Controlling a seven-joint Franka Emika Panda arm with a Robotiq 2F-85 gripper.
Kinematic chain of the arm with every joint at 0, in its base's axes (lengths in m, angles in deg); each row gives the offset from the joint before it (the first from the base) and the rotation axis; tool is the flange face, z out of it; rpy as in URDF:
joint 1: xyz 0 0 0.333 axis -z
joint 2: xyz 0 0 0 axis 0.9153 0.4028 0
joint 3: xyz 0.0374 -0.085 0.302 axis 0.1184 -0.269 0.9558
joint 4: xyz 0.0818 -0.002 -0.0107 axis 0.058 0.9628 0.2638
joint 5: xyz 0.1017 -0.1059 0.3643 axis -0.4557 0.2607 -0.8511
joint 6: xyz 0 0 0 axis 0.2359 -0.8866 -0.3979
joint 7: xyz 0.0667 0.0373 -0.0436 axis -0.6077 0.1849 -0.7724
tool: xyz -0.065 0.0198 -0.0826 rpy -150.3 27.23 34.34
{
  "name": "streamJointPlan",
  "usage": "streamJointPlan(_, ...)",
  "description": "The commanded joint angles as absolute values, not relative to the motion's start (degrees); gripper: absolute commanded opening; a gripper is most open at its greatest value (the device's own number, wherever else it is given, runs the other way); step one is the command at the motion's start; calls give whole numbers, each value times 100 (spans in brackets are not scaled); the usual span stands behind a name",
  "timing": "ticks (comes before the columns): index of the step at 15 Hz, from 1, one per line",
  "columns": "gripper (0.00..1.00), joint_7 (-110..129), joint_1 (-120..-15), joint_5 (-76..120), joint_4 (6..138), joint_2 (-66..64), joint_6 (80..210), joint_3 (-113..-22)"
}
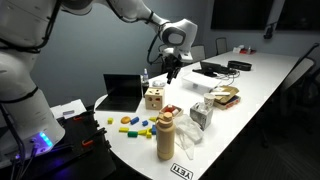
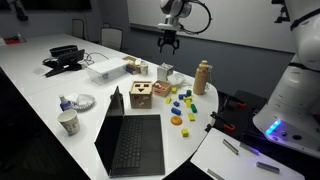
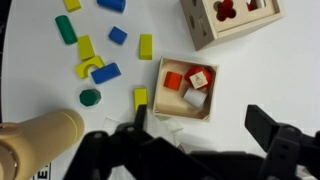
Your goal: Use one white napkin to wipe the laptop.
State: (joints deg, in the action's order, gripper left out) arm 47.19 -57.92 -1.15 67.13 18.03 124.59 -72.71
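The gripper still hangs high, so it lowers next, turning slightly, onto the white napkin's edge [image 3: 160,127] beside the small wooden box.
The black laptop [image 1: 125,92] [image 2: 130,140] stands open at the table's edge, beside the wooden cube [image 1: 154,98] [image 2: 140,97]. A crumpled white napkin [image 1: 188,140] [image 2: 180,80] [image 3: 165,128] lies between the small wooden box [image 3: 187,87] and the tan bottle [image 3: 40,140]. My gripper [image 1: 172,68] [image 2: 168,42] [image 3: 205,135] hangs high above the box and napkin, open, with nothing between its fingers. The wrist view does not show the laptop.
Coloured blocks [image 3: 95,55] [image 1: 130,124] are scattered near the cube [image 3: 225,18]. A small dark screen on a stand, with cables [image 1: 212,68] [image 2: 65,60], sits farther along the table. A paper cup [image 2: 68,123] and a white tray [image 2: 105,70] stand near it.
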Motion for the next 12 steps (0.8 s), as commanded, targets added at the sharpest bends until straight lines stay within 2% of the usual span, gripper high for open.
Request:
streamJointPlan(1,100,5671,-5769,-7,6027,2561,12156,-7446)
streamJointPlan(5,100,6369,-5558,-131,6029,3022,12127,-7523)
streamJointPlan(12,100,6754,-5148,-408,5964,3771,12900,-7470)
